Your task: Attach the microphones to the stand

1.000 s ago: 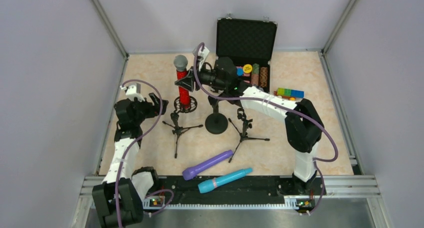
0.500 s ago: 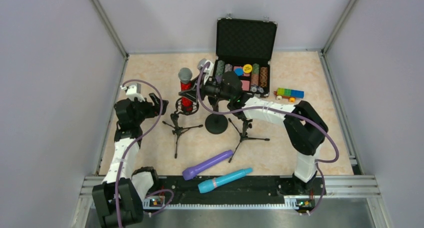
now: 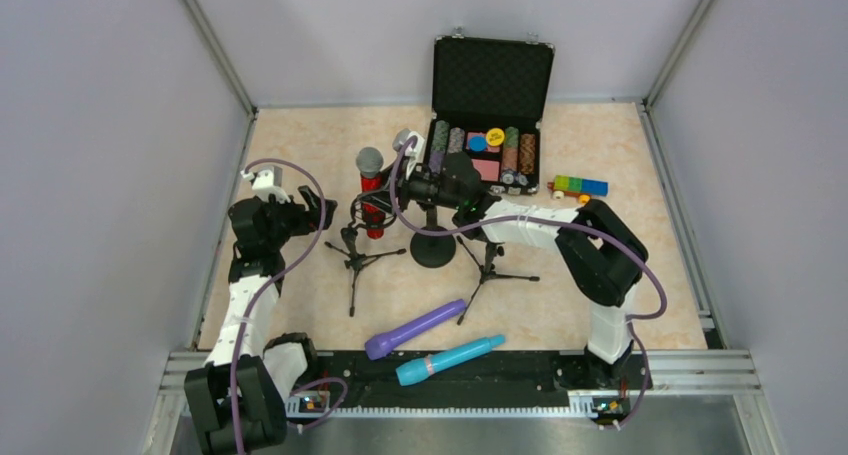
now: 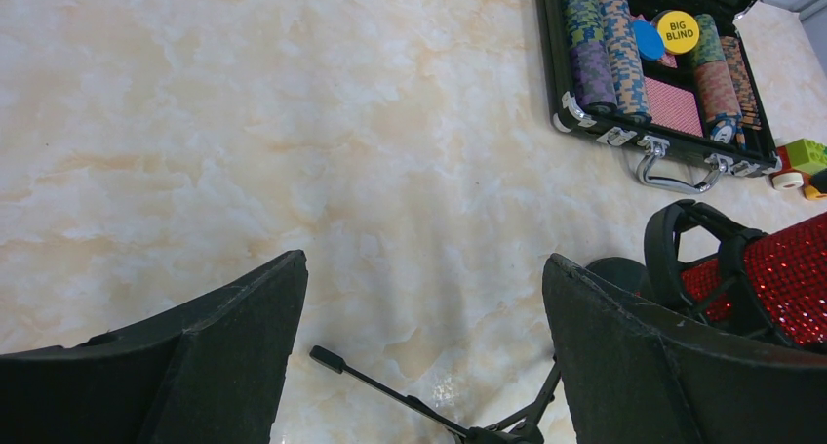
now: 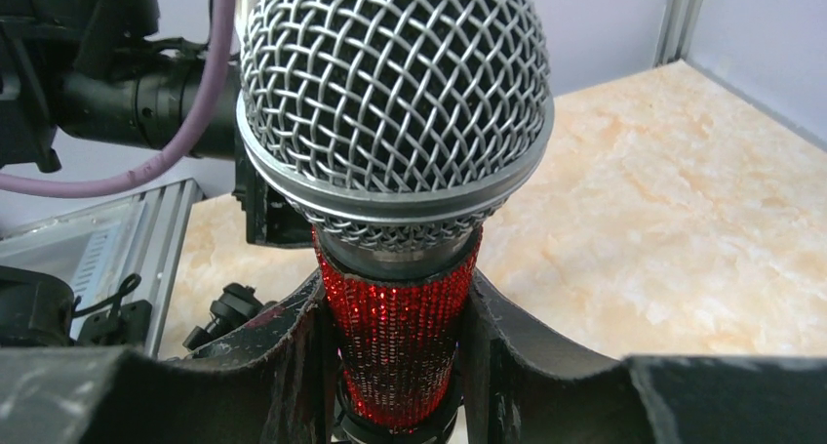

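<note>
My left gripper is open and beside the stand, so I will move it back and to the right in the top view, onto the neck below the ring clip [image 3: 349, 238].
The glittery red microphone [image 3: 371, 187] with its silver mesh head [image 5: 395, 102] stands upright, and my right gripper [image 3: 386, 189] is shut on its red body [image 5: 400, 337]. A black ring holder [image 4: 685, 251] circles its lower end. It sits in the ring holder at the top of the left tripod stand [image 3: 352, 252]. My left gripper [image 3: 322, 211] is open to the left of that stand, and one stand leg [image 4: 390, 390] shows between its fingers [image 4: 244, 337]. The purple microphone [image 3: 415, 328] and the turquoise microphone [image 3: 450, 359] lie near the front edge.
A round-base stand [image 3: 432, 247] and a second tripod stand [image 3: 488, 262] are under the right arm. An open black case of poker chips [image 3: 488, 145] sits at the back, with a strip of coloured toy blocks [image 3: 580, 185] to its right.
My right gripper has carried the red microphone a little down and toward the near side, into the left tripod stand's ring holder. The left arm has stayed still.
</note>
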Controlling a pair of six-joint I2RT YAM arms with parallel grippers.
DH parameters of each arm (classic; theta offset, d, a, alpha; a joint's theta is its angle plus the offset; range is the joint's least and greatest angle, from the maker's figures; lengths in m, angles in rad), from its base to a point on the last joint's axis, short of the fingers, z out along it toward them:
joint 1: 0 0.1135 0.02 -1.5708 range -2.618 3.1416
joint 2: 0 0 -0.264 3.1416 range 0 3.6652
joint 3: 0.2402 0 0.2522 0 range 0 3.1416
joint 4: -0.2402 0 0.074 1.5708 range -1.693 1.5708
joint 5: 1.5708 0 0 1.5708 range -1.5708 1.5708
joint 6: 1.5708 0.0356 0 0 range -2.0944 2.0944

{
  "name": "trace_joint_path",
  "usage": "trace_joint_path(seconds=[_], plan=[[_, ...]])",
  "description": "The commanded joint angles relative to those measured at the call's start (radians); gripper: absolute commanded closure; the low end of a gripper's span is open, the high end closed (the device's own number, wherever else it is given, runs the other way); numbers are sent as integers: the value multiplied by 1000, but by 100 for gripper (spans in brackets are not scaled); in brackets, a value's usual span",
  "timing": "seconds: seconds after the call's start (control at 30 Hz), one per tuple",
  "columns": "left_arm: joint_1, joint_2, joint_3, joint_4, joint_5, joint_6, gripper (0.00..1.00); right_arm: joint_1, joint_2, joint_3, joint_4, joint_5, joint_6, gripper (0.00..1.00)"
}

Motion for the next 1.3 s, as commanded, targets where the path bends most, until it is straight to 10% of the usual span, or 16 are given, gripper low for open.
trace_joint_path(seconds=[0.0, 0.13, 0.33, 0.5, 1.27], plan=[[4, -5, 34, 40, 10, 12, 6, 18, 24, -35, 14, -17, -17, 100], [4, -4, 35, 41, 10, 13, 6, 18, 16, -39, 17, -20, -20, 99], [4, -7, 36, 38, 8, 14, 6, 17, -4, -23, 13, -21, -19, 50], [4, -8, 36, 35, 5, 17, 6, 17, -25, -10, 5, -10, -15, 30], [4, -140, 71, 57, -21, 67, 5, 17, -171, 53, -40, 60, 76, 4]])
